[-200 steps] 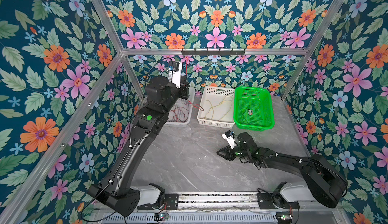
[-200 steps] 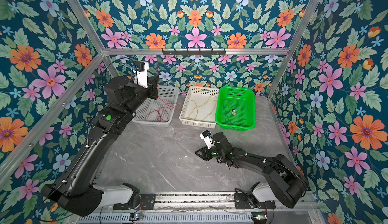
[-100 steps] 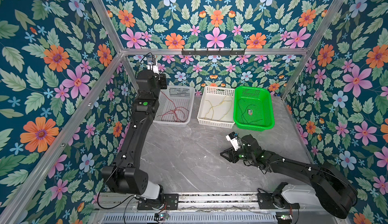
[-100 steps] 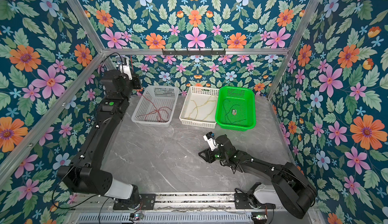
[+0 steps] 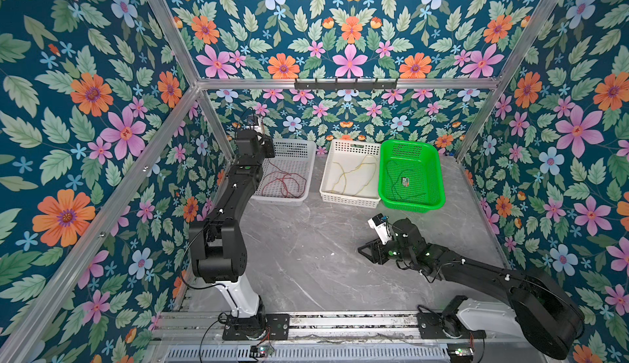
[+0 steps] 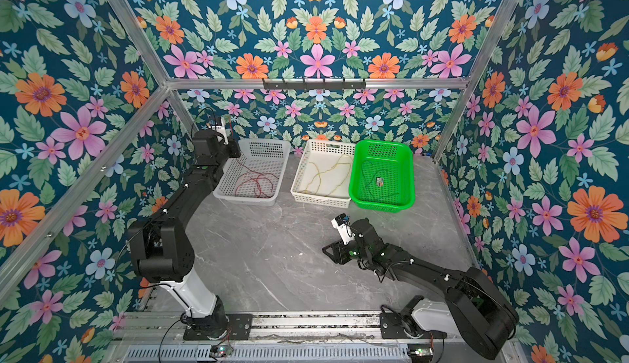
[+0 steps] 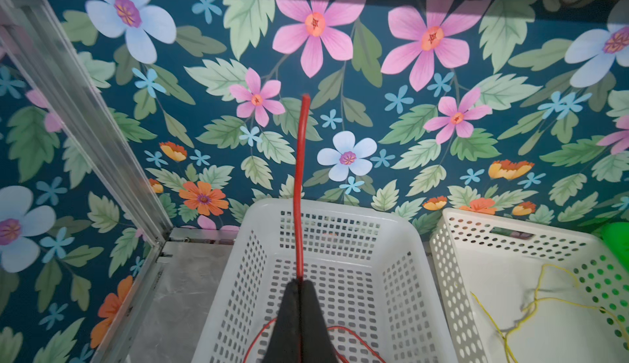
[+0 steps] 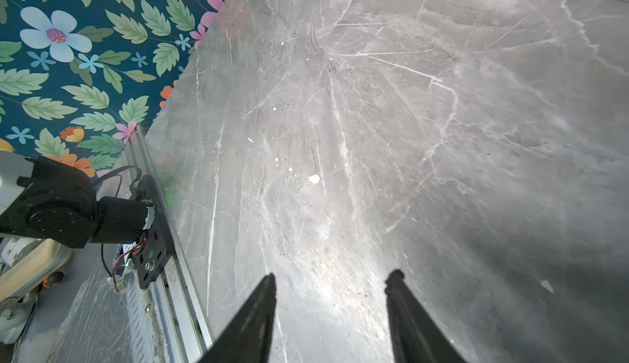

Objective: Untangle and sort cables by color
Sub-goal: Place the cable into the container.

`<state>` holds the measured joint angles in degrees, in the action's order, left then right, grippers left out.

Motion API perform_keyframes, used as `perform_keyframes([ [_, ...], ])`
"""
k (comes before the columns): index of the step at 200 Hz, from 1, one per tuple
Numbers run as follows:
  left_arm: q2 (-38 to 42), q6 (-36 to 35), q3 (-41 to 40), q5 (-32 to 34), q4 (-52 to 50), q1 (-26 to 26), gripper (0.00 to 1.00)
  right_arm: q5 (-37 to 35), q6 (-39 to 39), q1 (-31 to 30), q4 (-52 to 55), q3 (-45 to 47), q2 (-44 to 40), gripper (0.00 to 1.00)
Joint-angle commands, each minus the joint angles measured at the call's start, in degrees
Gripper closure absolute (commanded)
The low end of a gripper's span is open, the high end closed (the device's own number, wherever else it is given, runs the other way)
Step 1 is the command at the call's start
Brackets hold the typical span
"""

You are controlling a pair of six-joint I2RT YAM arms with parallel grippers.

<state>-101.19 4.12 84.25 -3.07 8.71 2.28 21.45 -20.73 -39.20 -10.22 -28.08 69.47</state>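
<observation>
The white basket's perforated bottom and the red coils are below my left gripper, so it should lower in over that bottom next and let go of the red cable (image 5: 284,184).
My left gripper (image 7: 300,281) is shut on a red cable (image 7: 299,174), whose free end sticks straight up past the tips. The gripper hangs over the far left corner of the white basket (image 5: 308,147). More red cable (image 5: 284,184) trails down from the grip and lies coiled in that basket. Yellow cables (image 5: 350,174) lie in the cream basket (image 5: 350,202). A dark green cable (image 5: 394,182) lies in the green basket (image 5: 439,174). My right gripper (image 8: 333,274) is open and holds nothing, low over bare grey tabletop (image 5: 306,259).
The three baskets stand in a row along the back wall. A black hook rail (image 5: 345,84) runs above them. Aluminium frame posts (image 5: 214,119) mark the corners. The arms' mounting rail (image 5: 340,324) lines the front edge. Small white specks (image 8: 313,179) dot the table.
My left arm has swung from above the white basket to its far left corner, keeping hold of the red cable. My right gripper's jaws have stayed open.
</observation>
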Motion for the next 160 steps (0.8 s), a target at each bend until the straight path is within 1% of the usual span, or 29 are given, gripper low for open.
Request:
perform_keyframes([
  [1, -1.79, 0.84, -0.65, -1.14, 3.48, -0.09, 0.9, -2.1, 0.43, -0.03, 1.11, -0.14, -1.02, 0.26],
  [13, -2.79, 1.06, -0.84, -1.68, 3.83, -0.08, 0.88, -2.56, 0.47, -0.01, 1.72, -0.22, -1.59, 0.2],
  [36, -4.53, 1.24, -1.08, -2.38, 4.69, -0.05, 0.88, -3.4, 0.51, -0.08, 3.63, -0.77, -3.19, 0.13],
  [61, -6.89, 0.98, -0.08, -2.33, 4.57, -0.08, 0.88, -5.12, 0.52, -0.08, 5.82, -0.89, -6.11, 0.11],
  [73, -7.96, 0.98, 0.46, -2.54, 4.26, -0.08, 0.85, -5.72, 0.6, -0.07, 6.88, -0.89, -7.43, 0.1],
  [80, -8.29, 1.19, 0.56, -2.76, 4.21, -0.07, 0.8, -6.02, 0.73, -0.05, 7.52, -0.93, -7.99, 0.1],
  [92, -8.17, 1.86, 0.21, -3.4, 4.68, -0.09, 0.69, -6.54, 0.86, -0.05, 8.55, -0.94, -9.05, 0.1],
  [97, -7.94, 2.15, -0.06, -3.78, 5.01, -0.04, 0.58, -6.67, 0.94, -0.09, 8.88, -0.93, -9.38, 0.1],
  [105, -7.28, 2.55, -0.61, -4.57, 5.45, -0.09, 0.47, -7.01, 1.04, -0.07, 9.67, -0.93, -10.03, 0.1],
  [116, -5.69, 3.4, -1.61, -6.15, 5.95, -0.09, 0.33, -7.6, 1.28, -0.08, 10.69, -1.02, -10.95, 0.09],
  [125, -3.58, 3.96, -3.02, -7.58, 6.5, -0.08, 0.25, -8.47, 1.6, -0.08, 12.07, -1.23, -12.01, 0.09],
  [139, 1.2, 4.77, -6.74, -9.29, 7.46, -0.09, 0.17, -10.64, 2.43, -0.04, 14.77, -1.99, -14.3, 0.08],
  [145, 3.87, 5.08, -9.08, -9.36, 8.13, -0.04, 0.16, -11.82, 2.83, -0.01, 16.16, -2.54, -15.38, 0.06],
  [151, 6.76, 5.68, -12.08, -9.34, 9.09, -0.09, 0.15, -12.84, 2.95, 0.36, 17.43, -3.33, -16.43, 0.02],
  [160, 11.59, 7.25, -17.44, -9.04, 11.19, -0.09, 0.14, -14.5, 2.41, 1.86, 19.46, -4.8, -17.65, 0.01],
])
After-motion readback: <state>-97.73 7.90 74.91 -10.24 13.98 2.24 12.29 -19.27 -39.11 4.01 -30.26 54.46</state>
